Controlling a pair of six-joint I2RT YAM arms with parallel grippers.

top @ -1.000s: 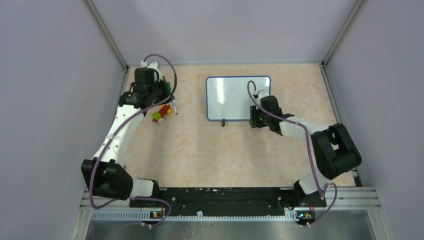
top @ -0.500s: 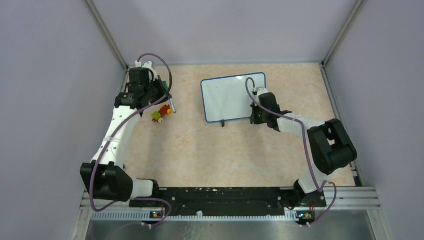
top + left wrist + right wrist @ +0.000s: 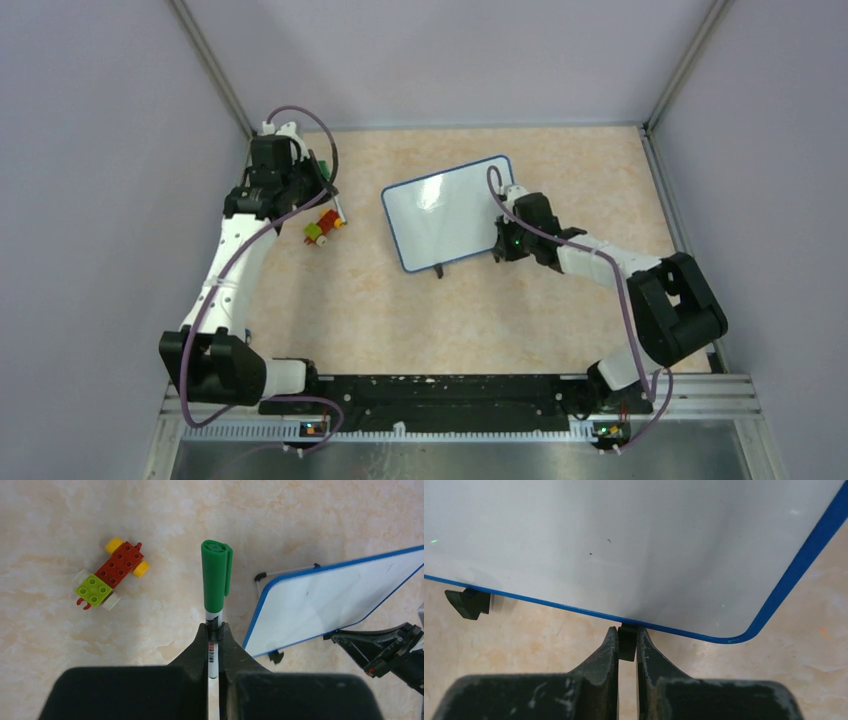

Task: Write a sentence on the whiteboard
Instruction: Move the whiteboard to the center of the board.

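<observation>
I need to slide my right gripper back and to the left in the top view next and turn the whiteboard by its clip foot, because bare table [image 3: 472, 281] [image 3: 535, 663] is nearer my base.
The whiteboard [image 3: 450, 212], white with a thin blue rim, lies slanted in the middle of the table. Its face is blank; no sentence shows on it. My right gripper [image 3: 627, 641] is shut on one black clip foot [image 3: 627, 642] at the board's near right corner [image 3: 503, 240]; the other foot [image 3: 468, 603] stands free. My left gripper [image 3: 215, 630] is shut on a white marker pen [image 3: 216, 580] whose green cap is on and points away, above the table at the far left [image 3: 318, 183]. The board also shows in the left wrist view [image 3: 330, 600].
A small toy car of red and green bricks with yellow wheels [image 3: 321, 226] lies on the table below the left gripper, left of the board; it also shows in the left wrist view [image 3: 108, 572]. Grey walls enclose the table on three sides.
My right gripper has dragged the whiteboard left and toward me and turned it, so it now lies slanted. My left gripper with the pen has shifted slightly left.
</observation>
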